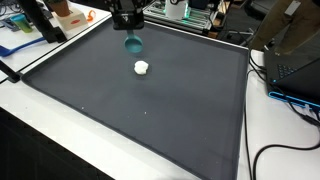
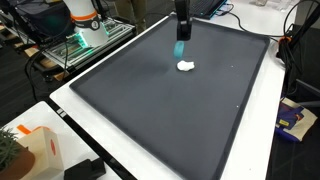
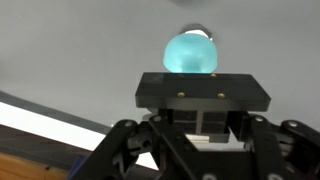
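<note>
My gripper rises next and shifts away from the white lump toward the mat's edge by the green-lit base.
My gripper (image 1: 129,28) hangs over the far part of a dark mat (image 1: 150,120) and is shut on a teal rounded object (image 1: 132,44), which hangs below the fingers well above the mat. In the wrist view the teal object (image 3: 190,53) sticks out past the closed fingers (image 3: 196,88). A small white lump (image 1: 142,67) lies on the mat a short way in front of the teal object, apart from it. Both also show in an exterior view: the gripper (image 2: 181,33), the teal object (image 2: 180,49) and the white lump (image 2: 186,66). The white lump shows partly in the wrist view (image 3: 196,27), mostly hidden by the teal object.
The dark mat (image 2: 160,120) covers most of a white table. Cables and a dark box (image 1: 290,60) sit beside the mat. An orange and white item (image 1: 68,14) stands at the back. A robot base with green light (image 2: 85,30) and a small plant (image 2: 12,150) stand off the mat.
</note>
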`<state>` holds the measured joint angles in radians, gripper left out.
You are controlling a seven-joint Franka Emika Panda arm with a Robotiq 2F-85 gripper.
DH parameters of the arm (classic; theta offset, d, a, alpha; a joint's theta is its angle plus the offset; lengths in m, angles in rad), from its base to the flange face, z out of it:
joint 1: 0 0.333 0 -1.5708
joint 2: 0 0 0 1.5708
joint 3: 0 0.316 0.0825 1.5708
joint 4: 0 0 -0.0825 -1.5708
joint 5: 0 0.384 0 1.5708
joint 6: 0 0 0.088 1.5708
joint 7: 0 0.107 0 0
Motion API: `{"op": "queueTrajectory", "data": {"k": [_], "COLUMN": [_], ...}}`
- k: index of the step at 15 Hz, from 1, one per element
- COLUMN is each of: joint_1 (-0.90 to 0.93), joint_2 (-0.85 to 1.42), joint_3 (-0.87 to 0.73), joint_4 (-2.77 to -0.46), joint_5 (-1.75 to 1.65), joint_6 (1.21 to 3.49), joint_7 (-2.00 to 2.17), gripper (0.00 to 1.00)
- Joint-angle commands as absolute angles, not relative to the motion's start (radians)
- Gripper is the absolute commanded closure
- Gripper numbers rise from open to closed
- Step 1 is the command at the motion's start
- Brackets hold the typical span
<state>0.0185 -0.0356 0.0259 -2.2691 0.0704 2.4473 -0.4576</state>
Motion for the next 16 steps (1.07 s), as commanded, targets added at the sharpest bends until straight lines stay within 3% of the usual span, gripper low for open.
{"op": "queueTrajectory", "data": {"k": [1,6,7,12,13,16], "joint_1": [0.04,0.129,0.108,0.143,0.143,0.201], "joint_2": [-0.291,-0.576,-0.43,-0.562,-0.561,-0.575], "joint_3": [0.033,0.009,0.014,0.002,0.0,-0.031], "joint_4": [-2.457,-2.637,-2.539,-2.622,-2.623,-2.65], "joint_5": [0.027,0.044,0.014,0.014,0.014,0.131], "joint_6": [2.419,2.19,2.235,2.197,2.197,2.171], "joint_7": [-0.428,-0.509,-0.445,-0.472,-0.476,-0.494], "gripper": [0.66,0.66,0.41,0.41,0.66,0.66]}}
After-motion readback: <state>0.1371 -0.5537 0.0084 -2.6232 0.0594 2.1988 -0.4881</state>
